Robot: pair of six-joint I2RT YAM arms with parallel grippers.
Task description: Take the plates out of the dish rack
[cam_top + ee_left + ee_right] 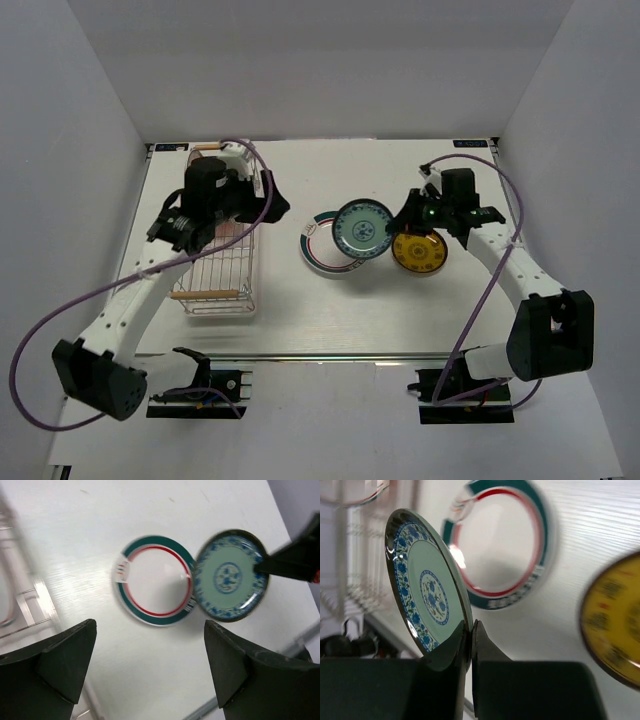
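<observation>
The right gripper moves to its right in the top view next, lowers the teal-blue plate point(362, 228) onto the yellow plate point(418, 251), which lies flat below, and releases.
My right gripper point(471, 628) is shut on the rim of the teal-blue patterned plate point(422, 580) and holds it tilted over the right edge of the white plate with the green and red rim band point(500, 545), which lies flat on the table. In the top view the teal-blue plate point(362, 228) overlaps the white plate point(318, 246), with the right gripper point(403, 215) at its right edge. The yellow patterned plate point(418, 251) lies flat to the right. My left gripper point(150, 625) is open and empty, above the table beside the dish rack point(220, 270). The left arm hides the rack's far end.
The rack's wooden handle point(210, 294) marks its near end. The rack shows blurred at the left of the right wrist view point(355, 565), with a plate rim point(357, 497) in it. Grey walls close in the table on three sides.
</observation>
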